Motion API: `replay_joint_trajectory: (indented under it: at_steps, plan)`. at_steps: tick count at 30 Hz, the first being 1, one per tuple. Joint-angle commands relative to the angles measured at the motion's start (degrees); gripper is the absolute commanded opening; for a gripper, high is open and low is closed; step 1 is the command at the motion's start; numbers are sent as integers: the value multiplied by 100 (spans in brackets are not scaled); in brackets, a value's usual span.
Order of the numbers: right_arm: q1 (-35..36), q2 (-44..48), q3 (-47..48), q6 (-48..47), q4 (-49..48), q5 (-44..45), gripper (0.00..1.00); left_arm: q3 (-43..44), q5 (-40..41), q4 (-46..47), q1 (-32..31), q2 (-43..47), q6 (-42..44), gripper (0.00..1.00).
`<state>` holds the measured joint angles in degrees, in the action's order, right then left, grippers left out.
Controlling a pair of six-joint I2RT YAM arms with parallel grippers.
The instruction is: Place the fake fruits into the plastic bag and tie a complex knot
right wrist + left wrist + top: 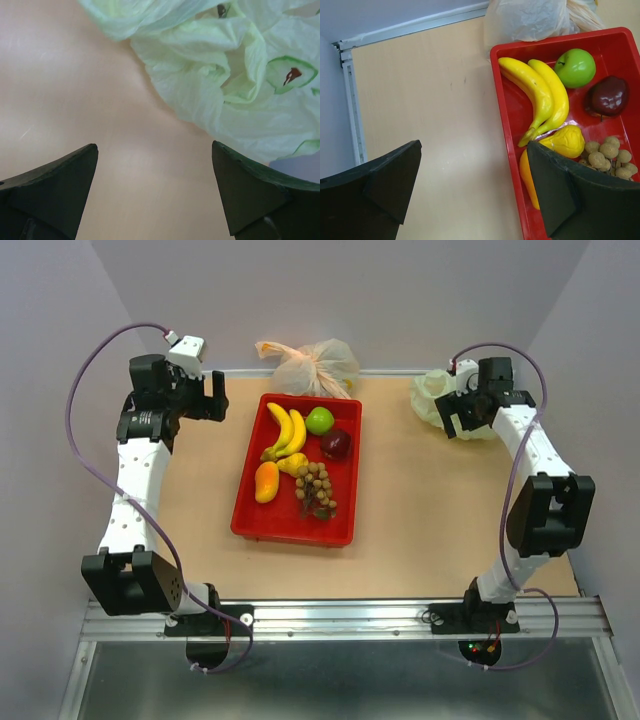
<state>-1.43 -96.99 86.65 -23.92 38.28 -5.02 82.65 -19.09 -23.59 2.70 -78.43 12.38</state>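
Observation:
I will next lower my right gripper toward the crumpled plastic bag and onto a bunched fold of bag [434, 406] [204, 74], as it lies just beyond my open, empty fingers.
The fake fruits lie in a red tray [243, 502] mid-table: two yellow bananas [288, 430], a green apple [320, 420], a dark red apple [336, 444], an orange-yellow mango [266, 481] and brown berries [316, 490]. My left gripper [212, 395] hangs open over bare table left of the tray's far end; its wrist view shows the bananas [540, 95] and green apple [575, 67] beyond the fingers, nothing between them [472, 150]. The pale-green plastic bag [432, 395] lies crumpled at the back right. My right gripper [154, 146] stands open just short of the bag [220, 70], holding nothing.
An orange-peach knotted bag [310, 365] sits against the back wall behind the tray. A metal rail [355, 115] runs along the table's left and back edges. Grey walls close in on three sides.

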Motion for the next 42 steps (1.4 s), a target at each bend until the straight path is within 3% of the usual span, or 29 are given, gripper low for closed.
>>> replay_joint_trajectory:
  at_steps: [1,8,10,11,13,14,16,17,20,22,26,33,37,42]
  plan:
    - [-6,-485,607,-376,-1015,387,100,357,-112,241,-15,39,63,99]
    - [-6,-1638,1573,-578,-1411,466,100,445,-270,364,-15,82,10,99]
    - [-6,-2007,1836,-683,-1455,466,90,401,-332,469,-15,179,10,99]
    - [-6,-2173,1890,-710,-1455,466,74,401,-384,487,-15,205,53,99]
    - [-6,-2245,1899,-876,-1464,388,59,436,-577,487,-15,232,115,99]
    - [-6,-2263,1864,-938,-1464,257,46,445,-674,505,-15,241,150,99]
    - [-6,-2167,1751,-1027,-1446,124,37,436,-1043,627,-15,302,256,99]
    - [-6,-2062,1672,-1009,-1438,-94,23,419,-1357,689,-15,320,273,99]
    - [-15,-1307,1068,-1167,-1420,-630,1,296,-2070,935,-50,381,440,99]
    - [-6,-833,749,-1368,-1289,-1254,0,121,-2625,1136,-190,408,624,99]
    - [-6,388,-112,-1817,-798,-2361,0,-65,-2468,1199,-1399,294,1386,99]
    - [3,1050,-307,-1607,-138,-2873,0,-592,-1757,1769,-3413,13,2733,99]
    - [3,1401,-464,-1746,319,-3224,0,-1162,-1352,3155,-4074,-198,3199,99]
    - [3,1920,-868,-1958,873,-3453,0,-988,-1649,3792,-4190,-708,3296,99]
